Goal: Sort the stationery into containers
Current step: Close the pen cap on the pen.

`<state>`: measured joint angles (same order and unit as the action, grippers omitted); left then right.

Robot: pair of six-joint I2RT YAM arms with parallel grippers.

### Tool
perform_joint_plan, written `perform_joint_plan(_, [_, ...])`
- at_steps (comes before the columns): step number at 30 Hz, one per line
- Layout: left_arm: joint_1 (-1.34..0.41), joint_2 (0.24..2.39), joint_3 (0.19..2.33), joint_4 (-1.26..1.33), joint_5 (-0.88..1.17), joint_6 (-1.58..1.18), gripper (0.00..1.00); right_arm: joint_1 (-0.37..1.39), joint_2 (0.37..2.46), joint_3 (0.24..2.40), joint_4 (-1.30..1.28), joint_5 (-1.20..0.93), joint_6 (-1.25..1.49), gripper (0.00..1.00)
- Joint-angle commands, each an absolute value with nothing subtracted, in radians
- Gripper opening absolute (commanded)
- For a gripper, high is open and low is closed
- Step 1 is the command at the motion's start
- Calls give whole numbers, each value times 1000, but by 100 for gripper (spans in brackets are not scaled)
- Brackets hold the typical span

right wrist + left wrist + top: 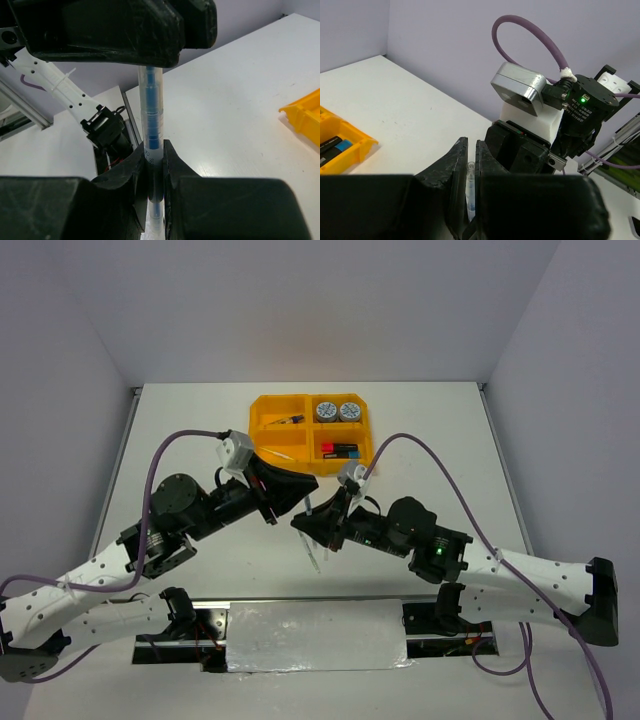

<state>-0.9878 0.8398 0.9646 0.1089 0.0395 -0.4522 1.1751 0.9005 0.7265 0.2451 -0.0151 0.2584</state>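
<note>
My right gripper holds the pen. I will move it outward next and let it go in the tray's near pen section [284, 451], since that is outward of the gripper.
A thin pale pen with blue ink [314, 545] is held upright above the table by both grippers. My left gripper [303, 503] is shut on its upper end; the pen shows between its jaws in the left wrist view [470, 180]. My right gripper [314, 527] is shut on the pen's middle [152, 125], just below the left one. The orange-yellow tray [262, 410] stands at the far middle. It holds two tape rolls [337, 411], highlighters [338, 450] and other pens [288, 421].
The tray's corner shows in the left wrist view [357, 150] and in the right wrist view [306, 117]. A silvery plate [315, 635] lies between the arm bases at the near edge. Purple cables arc over both arms.
</note>
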Motion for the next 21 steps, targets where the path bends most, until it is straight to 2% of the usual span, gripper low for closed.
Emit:
perform_joint_plan(1, [-992, 854, 968, 115, 94, -489, 4, 1172, 891, 817, 262, -2, 227, 0])
perform_joint_plan(3, [-992, 862, 948, 107, 110, -506, 0, 1172, 894, 859, 239, -2, 207, 0])
perform_joint_plan(13, [-1055, 873, 769, 87, 103, -612, 0, 1161, 933, 1127, 149, 98, 94, 0])
perform_joint_plan(21, [-1154, 841, 614, 112, 28, -669, 0, 1080, 1084, 1391, 75, 10, 77, 0])
